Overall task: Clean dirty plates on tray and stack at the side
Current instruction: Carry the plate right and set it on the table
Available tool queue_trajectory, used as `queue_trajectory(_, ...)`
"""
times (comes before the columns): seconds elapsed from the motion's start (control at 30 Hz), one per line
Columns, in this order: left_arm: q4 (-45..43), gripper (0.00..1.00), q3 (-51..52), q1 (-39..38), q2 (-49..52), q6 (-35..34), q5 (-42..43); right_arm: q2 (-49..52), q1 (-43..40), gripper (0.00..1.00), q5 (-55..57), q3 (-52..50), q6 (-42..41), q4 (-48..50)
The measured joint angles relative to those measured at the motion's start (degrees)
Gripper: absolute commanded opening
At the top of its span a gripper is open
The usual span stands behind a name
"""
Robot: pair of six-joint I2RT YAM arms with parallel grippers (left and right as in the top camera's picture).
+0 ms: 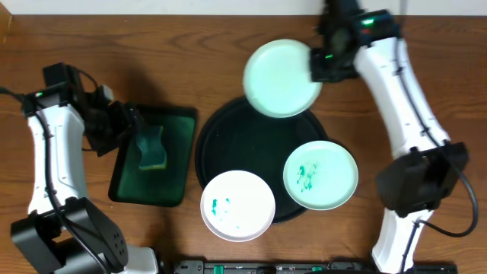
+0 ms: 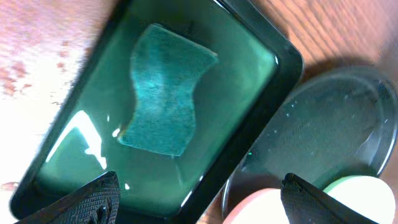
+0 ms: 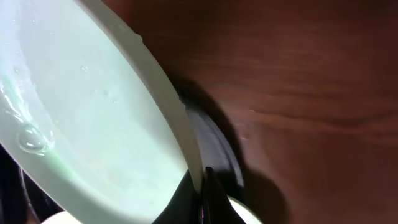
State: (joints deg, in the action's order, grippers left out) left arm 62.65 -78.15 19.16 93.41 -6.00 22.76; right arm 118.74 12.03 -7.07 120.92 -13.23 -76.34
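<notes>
I should next move my right gripper to the right in the overhead view and down, to release the plate on the bare wood, which is clear of the smeared plates.
A plain white plate hangs tilted over the far rim of the black tray. My right gripper is shut on its right edge. In the right wrist view the jaws pinch the plate's rim, with wet drops on its face. A plate with teal smears lies on the tray's right side. Another smeared plate overlaps the tray's front left rim. My left gripper stands open above the left end of a green tray, holding nothing; its fingertips are wide apart.
The dark-green rectangular tray sits left of the black tray, with a teal sponge lying in it, seen wet in the left wrist view as the sponge. Bare wood table lies behind and to the far right.
</notes>
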Motion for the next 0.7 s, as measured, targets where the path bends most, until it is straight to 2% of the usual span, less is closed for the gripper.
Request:
queue_trajectory(0.43,-0.11,0.84,0.00,-11.58,0.00,-0.20,-4.31,0.00,-23.19,0.01,0.04,-0.63,-0.24,-3.91)
queue_trajectory(0.7,-0.55,0.84,0.00,-13.64,0.00,-0.20,-4.83,0.00,-33.88,0.01,0.52,-10.84,-0.90,2.82)
